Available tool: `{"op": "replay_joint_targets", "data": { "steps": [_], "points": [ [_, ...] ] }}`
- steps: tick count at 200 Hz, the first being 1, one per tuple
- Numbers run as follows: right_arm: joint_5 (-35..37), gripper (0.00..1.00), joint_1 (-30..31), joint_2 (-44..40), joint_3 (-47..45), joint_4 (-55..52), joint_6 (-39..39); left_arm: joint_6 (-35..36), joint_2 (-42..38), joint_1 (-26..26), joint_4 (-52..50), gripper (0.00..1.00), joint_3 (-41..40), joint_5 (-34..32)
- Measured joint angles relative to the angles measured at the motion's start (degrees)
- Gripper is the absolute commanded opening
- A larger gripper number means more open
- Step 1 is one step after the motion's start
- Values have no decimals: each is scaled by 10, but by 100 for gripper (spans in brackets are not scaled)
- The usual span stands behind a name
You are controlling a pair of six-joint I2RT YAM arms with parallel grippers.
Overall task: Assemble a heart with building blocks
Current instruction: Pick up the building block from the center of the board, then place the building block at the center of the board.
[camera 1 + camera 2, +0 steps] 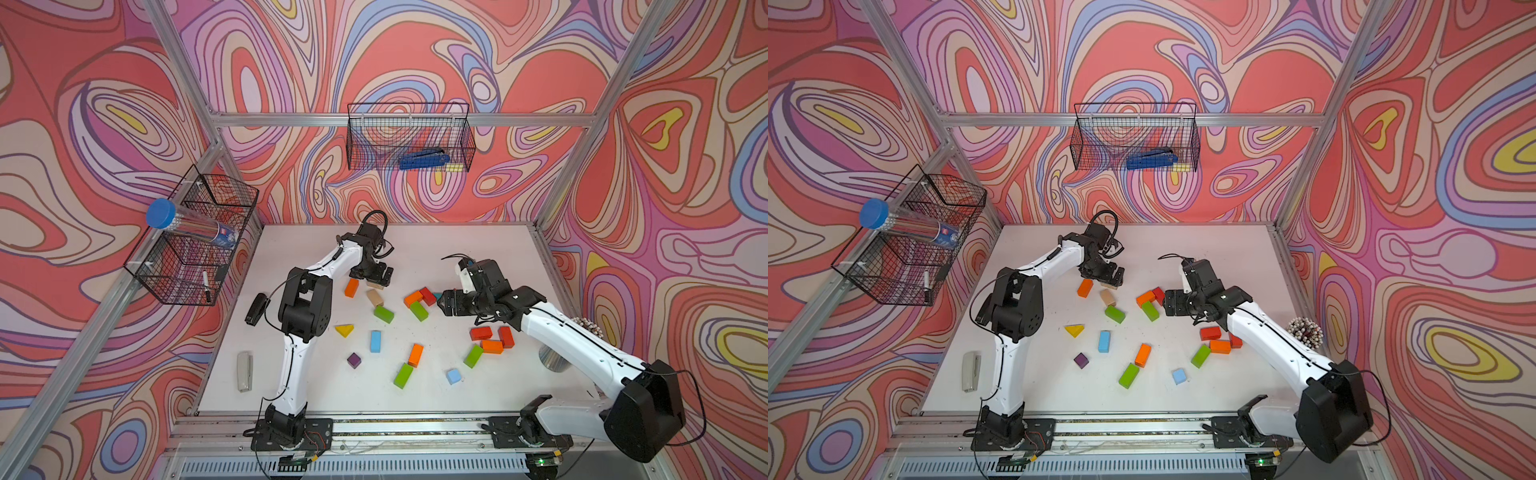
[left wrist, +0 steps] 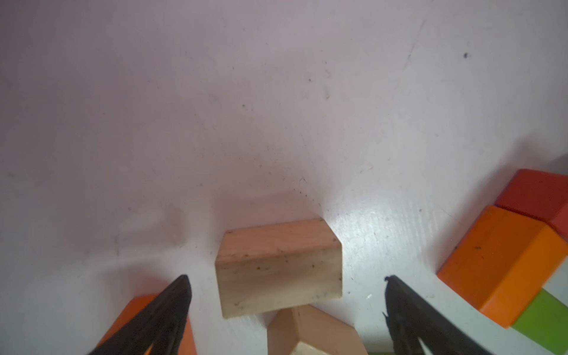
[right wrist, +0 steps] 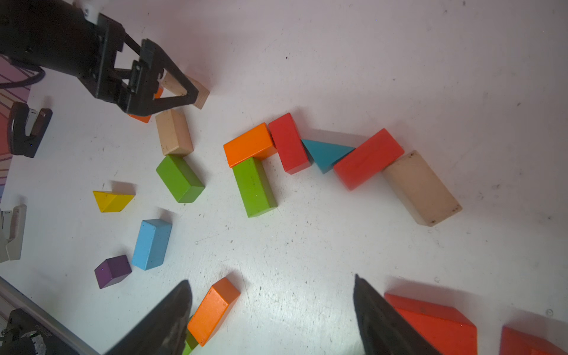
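The plain wood block (image 1: 374, 285) (image 2: 279, 275) is below my left gripper and between its open fingers with gaps, so my left gripper needs to lower onto it next and close.
My left gripper (image 2: 285, 279) is open, its fingers on either side of a plain wood block (image 2: 278, 267) lying on the white table, with a gap at each side. A second plain wood block (image 2: 313, 332) lies just in front of it. In a top view this gripper (image 1: 380, 280) stands at the back middle. My right gripper (image 3: 272, 282) is open and empty, hovering near a joined row of building blocks: green (image 3: 254, 187), orange (image 3: 249, 144), red (image 3: 289, 143), teal triangle (image 3: 325, 153), red (image 3: 368, 158) and plain wood (image 3: 421, 187).
Loose blocks are scattered over the table: a yellow triangle (image 1: 344, 330), a light blue brick (image 1: 375, 341), a purple cube (image 1: 353, 360), green, orange and red bricks. A black stapler (image 1: 255, 308) and a grey stapler (image 1: 245, 371) lie at the left. A metal cup (image 1: 555, 359) stands at the right.
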Motion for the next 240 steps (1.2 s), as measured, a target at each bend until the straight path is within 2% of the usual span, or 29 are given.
{"op": "replay_joint_targets", "data": {
  "steps": [69,106,147,200,240],
  "points": [
    [0,83,0,-5,-4,1,0,-11,17,-12,14,56,0,-32],
    [3,83,0,-9,-6,0,0,-15,15,-20,24,47,-4,-45],
    [5,83,0,-38,-23,4,20,-16,-35,-64,16,47,-46,-62],
    [42,83,-2,-85,-48,-41,91,-33,-151,-206,-2,50,-62,-43],
    [84,76,-26,-115,-48,-112,148,-39,-147,-290,-4,50,-61,-20]
  ]
}}
